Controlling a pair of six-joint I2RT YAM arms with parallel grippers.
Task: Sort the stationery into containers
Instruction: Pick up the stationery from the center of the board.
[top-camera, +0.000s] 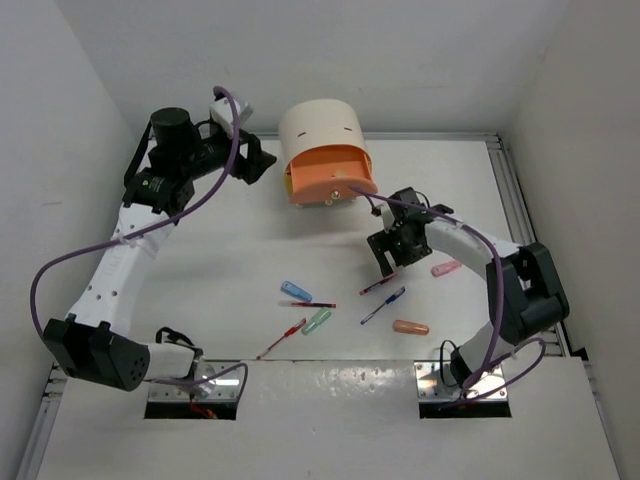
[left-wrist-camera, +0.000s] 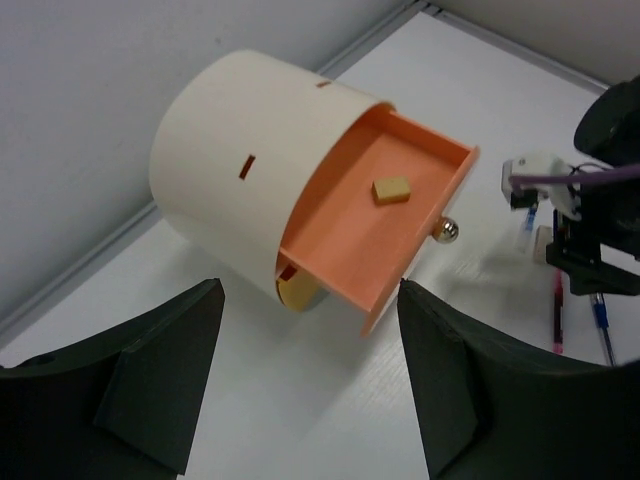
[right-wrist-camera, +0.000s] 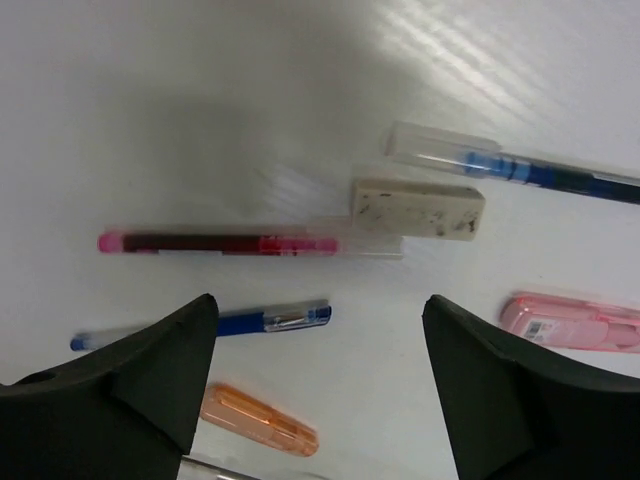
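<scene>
I will next bring my right gripper down over the eraser, toward the right in the wrist view, since the short ends of the cream eraser (right-wrist-camera: 417, 208) face the two open fingers.
The cream cabinet (top-camera: 318, 128) stands at the back with its peach drawer (top-camera: 335, 172) pulled out. In the left wrist view a tan piece (left-wrist-camera: 392, 190) lies in that drawer (left-wrist-camera: 350, 245), and a yellow drawer (left-wrist-camera: 298, 293) shows below it. My left gripper (left-wrist-camera: 310, 370) is open beside the cabinet, holding nothing. My right gripper (right-wrist-camera: 320, 370) hangs open over a red pen (right-wrist-camera: 220, 243), a cream eraser (right-wrist-camera: 417, 208), a blue pen (right-wrist-camera: 215, 325), an orange capsule (right-wrist-camera: 260, 420) and a pink capsule (right-wrist-camera: 575, 322). Nothing is between its fingers.
More stationery lies at mid-table: a blue capsule (top-camera: 296, 292), a green capsule (top-camera: 317, 321) and another red pen (top-camera: 280, 339). The drawer knob (left-wrist-camera: 446, 230) points toward the front of the table. White walls enclose the table on three sides.
</scene>
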